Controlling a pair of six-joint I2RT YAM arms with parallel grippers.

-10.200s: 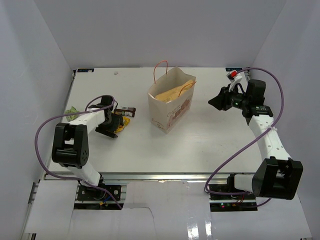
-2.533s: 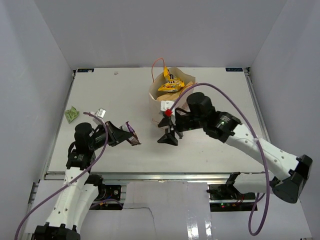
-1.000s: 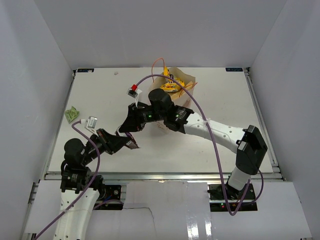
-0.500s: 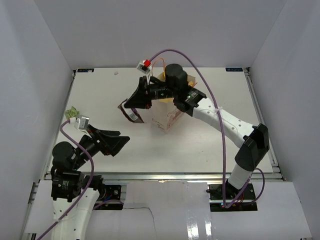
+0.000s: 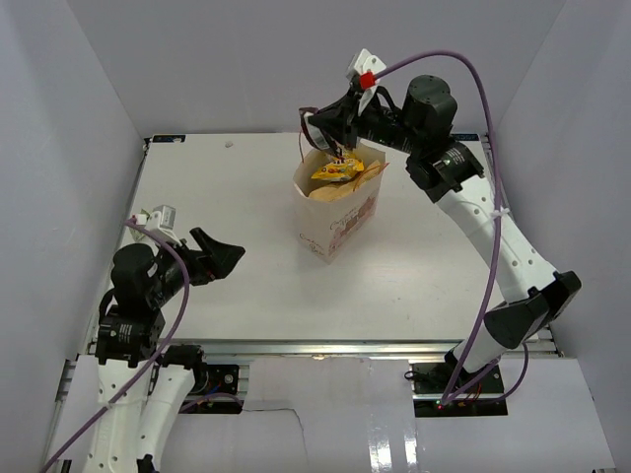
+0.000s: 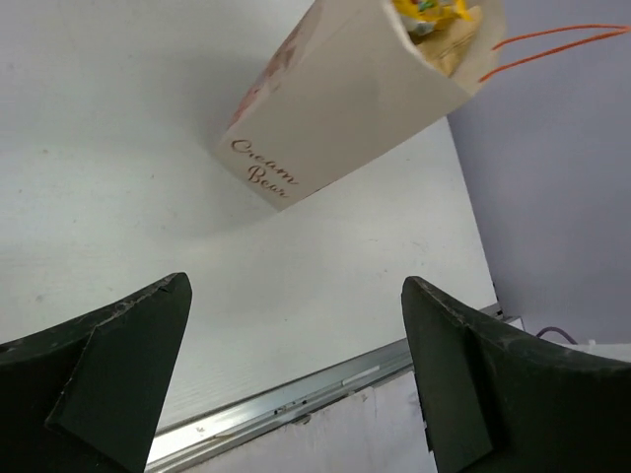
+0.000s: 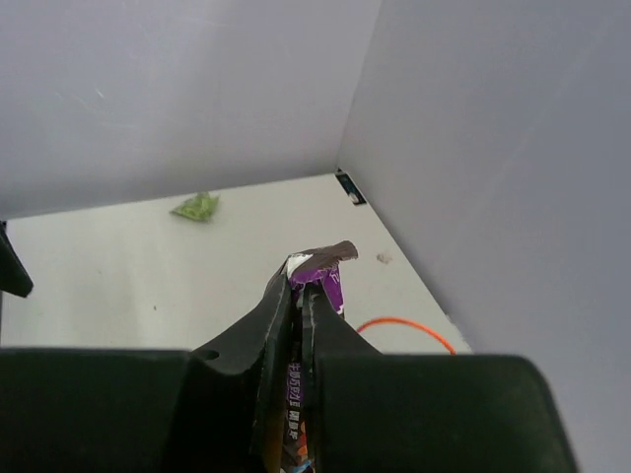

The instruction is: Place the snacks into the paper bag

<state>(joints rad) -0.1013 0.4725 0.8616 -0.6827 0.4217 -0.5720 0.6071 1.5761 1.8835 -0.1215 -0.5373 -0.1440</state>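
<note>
The green snack packet lies below my left gripper and to its left in the top view. My left gripper swings away from the paper bag [image 5: 340,219] down onto the packet next.
The paper bag [image 5: 340,219] stands upright at mid-table, cream with orange cord handles [image 6: 552,44]. A yellow candy packet [image 5: 335,172] and a tan crinkly bag [image 5: 340,189] show in its open mouth. My right gripper [image 5: 317,126] hovers just above the bag's far-left rim, shut on a dark brown-purple bar [image 7: 320,276] whose end sticks out past the fingertips. My left gripper [image 5: 222,258] is high over the near-left of the table, open and empty. In its wrist view the paper bag [image 6: 345,99] lies well beyond the fingers [image 6: 118,365].
A small green scrap [image 7: 197,206] lies on the table near the left wall. White walls close in the table at the left, back and right. The table's metal front rail [image 6: 315,389] runs well below the left gripper.
The right gripper has carried the dark bar from the left of the bag up to above its mouth. The left arm, open and empty, has drawn back toward the near-left corner.
</note>
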